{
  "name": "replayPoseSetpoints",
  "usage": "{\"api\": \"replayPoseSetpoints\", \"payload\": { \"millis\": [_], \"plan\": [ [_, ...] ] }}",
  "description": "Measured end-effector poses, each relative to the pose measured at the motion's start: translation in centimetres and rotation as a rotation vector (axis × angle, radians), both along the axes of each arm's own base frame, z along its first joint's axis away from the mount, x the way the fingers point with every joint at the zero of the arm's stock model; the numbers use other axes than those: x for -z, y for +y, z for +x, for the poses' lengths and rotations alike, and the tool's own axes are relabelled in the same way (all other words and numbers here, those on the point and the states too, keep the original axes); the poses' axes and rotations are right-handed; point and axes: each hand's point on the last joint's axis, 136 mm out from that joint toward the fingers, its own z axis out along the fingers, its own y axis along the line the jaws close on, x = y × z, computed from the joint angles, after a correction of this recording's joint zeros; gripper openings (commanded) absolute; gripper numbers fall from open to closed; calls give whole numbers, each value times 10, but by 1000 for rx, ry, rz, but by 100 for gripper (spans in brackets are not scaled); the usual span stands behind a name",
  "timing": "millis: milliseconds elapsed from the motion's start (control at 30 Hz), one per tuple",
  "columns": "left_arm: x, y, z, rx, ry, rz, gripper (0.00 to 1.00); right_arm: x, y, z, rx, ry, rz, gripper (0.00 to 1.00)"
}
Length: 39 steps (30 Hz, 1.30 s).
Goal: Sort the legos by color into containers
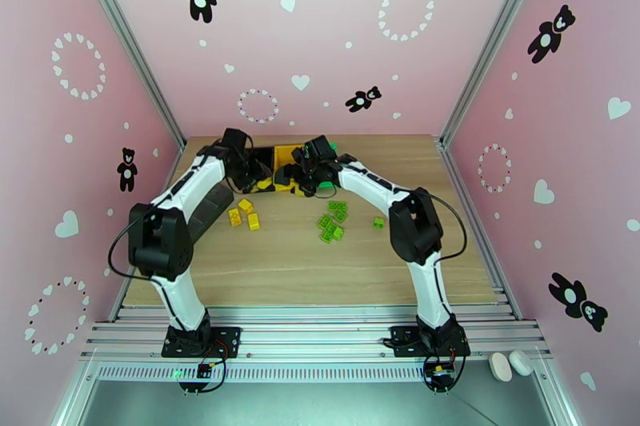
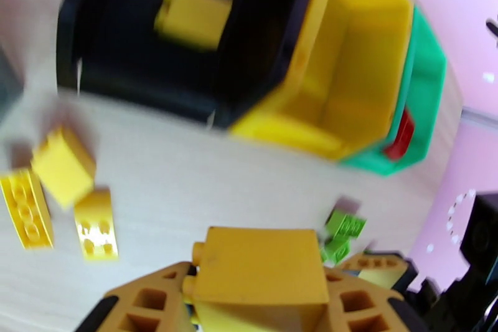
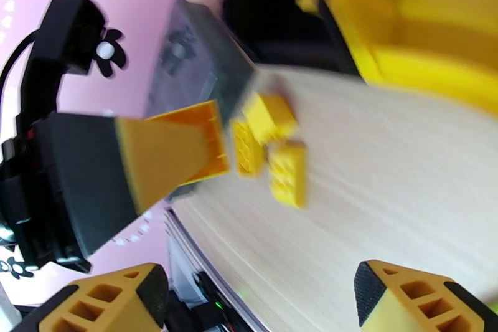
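My left gripper first needs to move outward over the opening of the black bin (image 2: 118, 65) with yellow bricks, so that the yellow lego can get into it.
My left gripper (image 2: 261, 289) is shut on a yellow lego (image 2: 261, 261) just in front of the containers. The black bin (image 2: 118, 65) holds yellow bricks (image 2: 193, 12). The yellow bin (image 2: 355, 78) stands beside it, then the green bin (image 2: 429, 78) with a red brick (image 2: 401, 134) inside. Three yellow legos (image 2: 62, 165) lie loose on the table, and a group of green legos (image 1: 332, 221) lies further right. My right gripper (image 3: 261, 302) is open above the table near the yellow legos (image 3: 274, 140), with nothing between its fingers. From above, the right gripper (image 1: 312, 172) covers most of the green bin.
A dark grey segmented tray (image 1: 210, 208) lies under the left arm at the table's left side. One green brick (image 1: 378, 221) sits apart near the right arm. The two grippers are close together in front of the bins (image 1: 276, 157).
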Motion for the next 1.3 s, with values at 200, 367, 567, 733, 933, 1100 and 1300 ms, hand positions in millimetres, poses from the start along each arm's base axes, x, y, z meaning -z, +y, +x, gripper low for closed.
{"api": "replayPoseSetpoints", "payload": {
  "millis": [200, 367, 567, 733, 933, 1100, 1300],
  "plan": [
    [-1, 17, 54, -22, -23, 53, 38, -12, 1, 20, 18, -13, 29, 84],
    [2, 19, 89, -8, -47, 88, 68, -6, -14, 26, 39, 12, 1, 85],
    [3, 20, 92, 3, -40, 101, 78, 6, -25, 20, 29, 21, -63, 85],
    [2, 23, 71, 14, -13, 121, 78, 11, -38, 4, 15, 24, -114, 84],
    [-18, 28, 16, 30, -13, 183, 80, 16, -54, -17, 10, 10, -178, 84],
    [-25, 27, -34, 48, -19, 242, 81, 25, -61, -37, -3, 0, -271, 83],
    [17, 37, -86, 54, 82, 304, 79, 39, -57, -71, -58, -14, -367, 80]
  ]
}}
